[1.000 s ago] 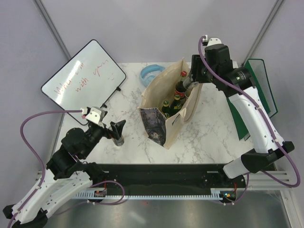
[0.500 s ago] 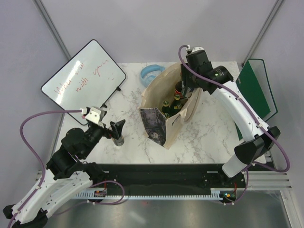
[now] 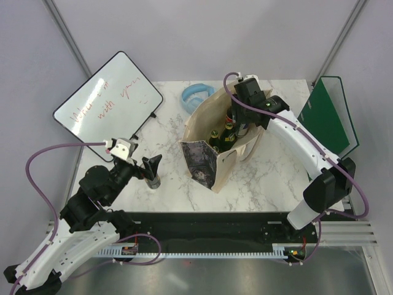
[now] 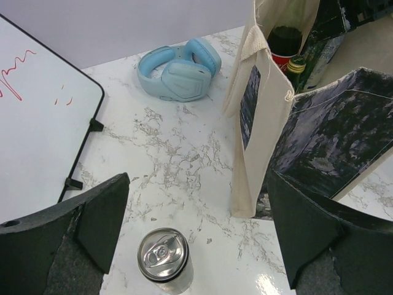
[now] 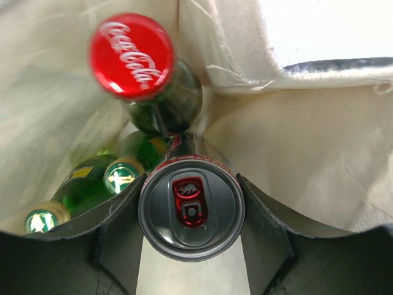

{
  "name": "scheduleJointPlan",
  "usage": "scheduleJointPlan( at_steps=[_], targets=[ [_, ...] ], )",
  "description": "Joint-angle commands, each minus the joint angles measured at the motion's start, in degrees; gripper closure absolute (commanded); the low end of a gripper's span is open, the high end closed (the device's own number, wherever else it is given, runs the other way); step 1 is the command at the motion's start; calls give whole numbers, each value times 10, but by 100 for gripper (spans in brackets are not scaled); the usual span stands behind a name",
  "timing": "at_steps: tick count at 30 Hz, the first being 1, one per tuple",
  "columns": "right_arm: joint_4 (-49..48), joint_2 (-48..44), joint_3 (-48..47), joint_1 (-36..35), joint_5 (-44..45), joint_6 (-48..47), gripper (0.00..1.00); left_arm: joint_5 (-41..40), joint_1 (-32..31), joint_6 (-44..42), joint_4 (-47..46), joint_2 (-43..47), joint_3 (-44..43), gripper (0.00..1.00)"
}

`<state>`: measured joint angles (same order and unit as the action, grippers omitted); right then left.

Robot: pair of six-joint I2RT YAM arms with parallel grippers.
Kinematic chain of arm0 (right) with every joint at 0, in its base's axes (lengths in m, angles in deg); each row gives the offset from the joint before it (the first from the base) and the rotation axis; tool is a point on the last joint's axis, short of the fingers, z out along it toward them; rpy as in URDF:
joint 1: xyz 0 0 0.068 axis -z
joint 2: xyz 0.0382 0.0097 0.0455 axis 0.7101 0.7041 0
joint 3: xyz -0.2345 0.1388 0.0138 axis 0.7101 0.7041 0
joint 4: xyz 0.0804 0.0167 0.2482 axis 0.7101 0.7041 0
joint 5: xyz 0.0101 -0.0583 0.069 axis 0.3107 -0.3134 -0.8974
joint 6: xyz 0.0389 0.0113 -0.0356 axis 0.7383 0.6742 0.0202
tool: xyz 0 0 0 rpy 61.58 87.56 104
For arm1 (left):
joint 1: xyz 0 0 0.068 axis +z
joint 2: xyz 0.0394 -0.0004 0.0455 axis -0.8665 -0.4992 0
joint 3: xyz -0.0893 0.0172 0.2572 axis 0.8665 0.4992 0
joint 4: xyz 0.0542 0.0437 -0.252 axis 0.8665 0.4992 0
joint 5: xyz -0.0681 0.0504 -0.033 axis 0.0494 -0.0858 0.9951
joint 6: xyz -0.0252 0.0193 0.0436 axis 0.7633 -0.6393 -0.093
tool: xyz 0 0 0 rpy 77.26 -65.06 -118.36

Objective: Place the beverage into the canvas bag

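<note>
My right gripper is holding the dark can and needs to lower the can deeper into the canvas bag next, beside the cola bottle. Then it should release the can.
The beige canvas bag stands mid-table with its mouth open; its dark print shows in the left wrist view. My right gripper is inside the bag mouth, shut on a dark can with a red tab. Below it in the bag are a red-capped cola bottle and green bottles. My left gripper is open just above a silver can, which stands on the table left of the bag.
A whiteboard leans at the back left. Blue headphones lie behind the bag. A green board stands at the right edge. The table is white marble.
My right arm has moved down, carrying the red-tab can from above the bag into its mouth. The left arm has not moved.
</note>
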<state>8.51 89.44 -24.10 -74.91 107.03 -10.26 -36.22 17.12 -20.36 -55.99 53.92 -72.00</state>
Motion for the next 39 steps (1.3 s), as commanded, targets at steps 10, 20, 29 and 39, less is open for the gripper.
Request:
scheduleJointPlan(
  at_steps=[10, 20, 29, 39],
  targets=[
    [-161, -61, 141, -2, 28, 31, 96, -8, 0, -4, -21, 2, 0, 0],
    [-204, -38, 181, -1, 28, 43, 75, -14, 0, -5, -21, -1, 0, 0],
    [-205, -38, 173, -1, 30, 42, 50, -15, 0, -5, -20, -3, 0, 0],
    [-186, -64, 152, -1, 20, 37, 38, -16, 0, -3, -15, -2, -1, 0]
  ],
)
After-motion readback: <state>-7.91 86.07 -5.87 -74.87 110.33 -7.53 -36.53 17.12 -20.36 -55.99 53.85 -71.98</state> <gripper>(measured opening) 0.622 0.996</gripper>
